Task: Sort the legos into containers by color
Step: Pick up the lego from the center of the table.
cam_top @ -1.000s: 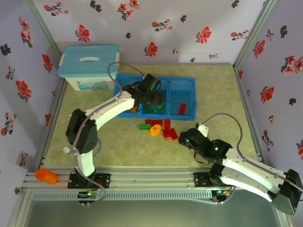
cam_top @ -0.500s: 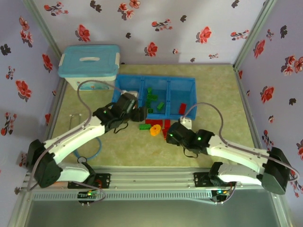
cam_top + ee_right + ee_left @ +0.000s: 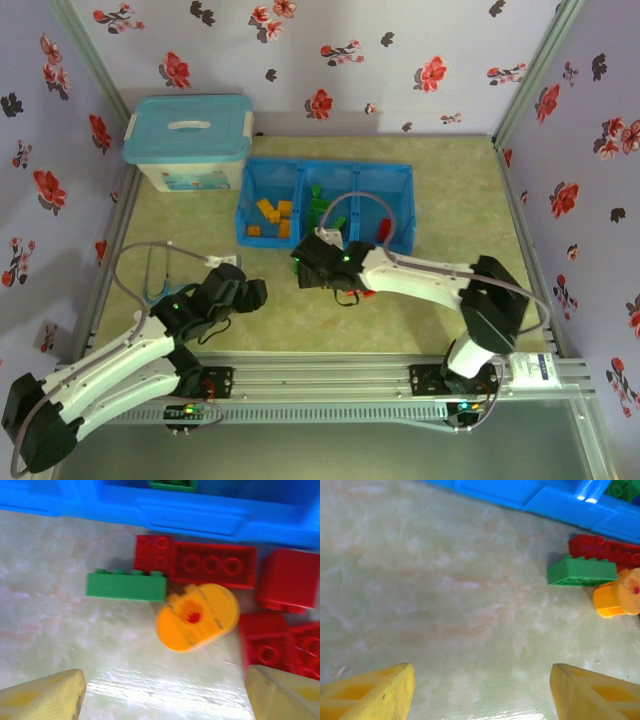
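Observation:
My right gripper is due to move outward and down next, over the green brick [image 3: 126, 585] beside the orange round piece [image 3: 197, 616], because that brick lies loose in front of the tray's green section.
The containers are three joined compartments of a blue tray [image 3: 400, 180]: orange legos [image 3: 270, 214] lie in the left one, green legos [image 3: 318, 205] in the middle, a red one [image 3: 385, 228] in the right. In front of the tray lie loose legos: a green brick [image 3: 126, 585], an orange round piece [image 3: 197, 616] and red bricks [image 3: 212, 564]. My right gripper [image 3: 165, 695] hovers open just near of them, nothing between its fingers; from above, the right gripper [image 3: 315, 265] covers them. My left gripper [image 3: 248, 292] hangs open over bare table, the green brick [image 3: 582, 571] far ahead.
A pale-blue lidded box [image 3: 188, 140] stands at the back left beside the tray. Flowered walls close in the table on three sides. A grey cable [image 3: 150, 262] loops over the table near the left arm.
The left arm has pulled back from the tray to the near left. The right arm has reached forward and left over the loose legos, and its jaws have spread wider.

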`<move>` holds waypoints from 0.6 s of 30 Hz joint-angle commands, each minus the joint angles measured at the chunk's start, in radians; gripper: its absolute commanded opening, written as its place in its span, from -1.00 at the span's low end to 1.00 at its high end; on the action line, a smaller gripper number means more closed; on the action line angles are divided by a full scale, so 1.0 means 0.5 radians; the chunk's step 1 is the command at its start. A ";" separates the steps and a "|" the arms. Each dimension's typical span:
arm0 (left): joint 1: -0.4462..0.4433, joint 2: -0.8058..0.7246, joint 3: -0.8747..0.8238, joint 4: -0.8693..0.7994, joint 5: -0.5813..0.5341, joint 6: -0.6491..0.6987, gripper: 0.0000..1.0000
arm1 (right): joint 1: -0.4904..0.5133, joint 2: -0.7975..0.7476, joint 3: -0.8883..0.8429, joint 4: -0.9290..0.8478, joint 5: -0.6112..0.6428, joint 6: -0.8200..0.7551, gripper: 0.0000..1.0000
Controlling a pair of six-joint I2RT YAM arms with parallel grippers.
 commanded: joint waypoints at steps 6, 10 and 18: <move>-0.011 -0.317 -0.175 -0.252 -0.016 -0.222 0.42 | 0.016 0.519 0.516 -0.250 -0.032 -0.057 0.71; -0.011 -0.390 -0.166 -0.320 -0.049 -0.219 0.42 | 0.015 0.704 0.711 -0.431 0.061 -0.017 0.71; -0.011 -0.380 -0.180 -0.317 -0.048 -0.232 0.42 | 0.008 0.846 0.825 -0.552 0.122 0.003 0.71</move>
